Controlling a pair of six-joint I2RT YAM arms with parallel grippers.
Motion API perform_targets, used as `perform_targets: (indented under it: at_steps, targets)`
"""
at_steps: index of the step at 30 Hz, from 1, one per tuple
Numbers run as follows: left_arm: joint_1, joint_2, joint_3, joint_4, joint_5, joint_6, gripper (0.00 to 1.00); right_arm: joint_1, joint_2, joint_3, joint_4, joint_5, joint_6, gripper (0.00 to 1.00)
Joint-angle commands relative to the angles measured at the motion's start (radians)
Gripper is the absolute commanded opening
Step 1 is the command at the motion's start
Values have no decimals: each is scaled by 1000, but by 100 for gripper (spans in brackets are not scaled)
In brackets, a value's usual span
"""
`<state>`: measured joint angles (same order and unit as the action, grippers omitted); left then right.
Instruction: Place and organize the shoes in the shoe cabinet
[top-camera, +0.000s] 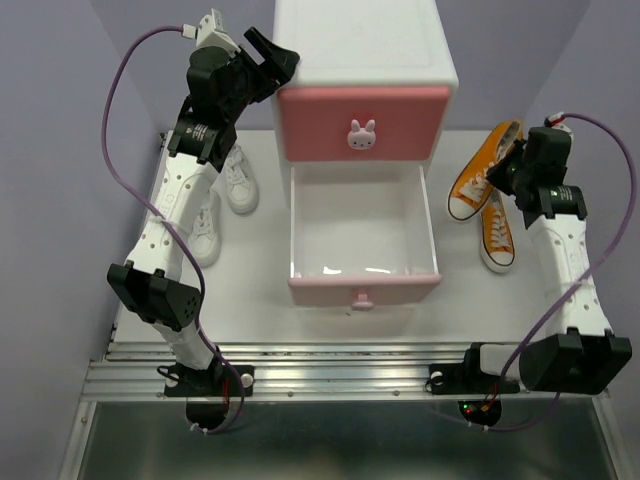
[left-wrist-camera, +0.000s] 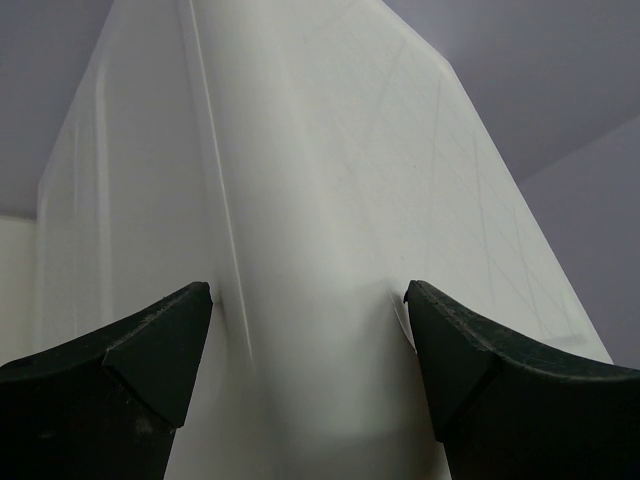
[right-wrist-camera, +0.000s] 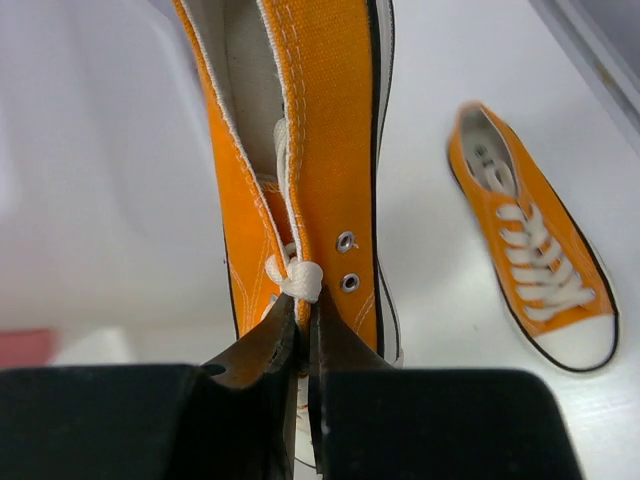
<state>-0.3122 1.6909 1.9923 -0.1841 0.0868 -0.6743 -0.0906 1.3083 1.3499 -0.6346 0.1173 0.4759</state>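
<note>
The empty drawer is to the left of my right gripper in the top view. My right gripper will carry the shoe across and down inside the empty drawer's edge by the white shoes, and let go.
The shoe cabinet stands at the back middle. Its darker pink upper drawer is shut. Its paler pink lower drawer is pulled out and is empty inside. My left gripper is open at the cabinet's upper left corner. In the left wrist view the white corner lies between the spread fingers of that gripper. My right gripper is shut on one orange shoe at its laced edge, pinched by the gripper. The other orange shoe lies beside it. Two white shoes lie left of the cabinet.
The open drawer takes up the middle of the white tabletop. Purple walls close in on both sides. A metal rail runs along the near edge by the arm bases.
</note>
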Motion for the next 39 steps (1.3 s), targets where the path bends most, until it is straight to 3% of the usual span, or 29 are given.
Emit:
perform_targets:
  at_steps: [1, 7, 12, 18, 27, 33, 38, 39]
  targets:
    - [21, 78, -53, -391, -35, 122, 88, -1, -150, 75, 119, -97, 58, 1]
    - [21, 102, -29, -407, -35, 130, 88, -1, -267, 123, 64, -323, 92, 1]
    - [21, 107, -29, -403, -30, 124, 88, -1, -349, 31, 64, -580, 223, 1]
    - [21, 104, -36, -411, -36, 127, 88, -1, -373, 43, 72, -720, 297, 1]
    - [22, 87, -75, -404, -52, 116, 88, -1, -437, -81, 182, -781, 426, 1]
    - [21, 72, -113, -382, -48, 107, 88, 20, -406, -93, 203, -800, 397, 1]
    - [21, 75, -109, -383, -47, 113, 88, 190, -360, -109, 234, -688, 379, 1]
    - [21, 78, -109, -382, -48, 114, 88, 287, -351, -121, 243, -621, 379, 1]
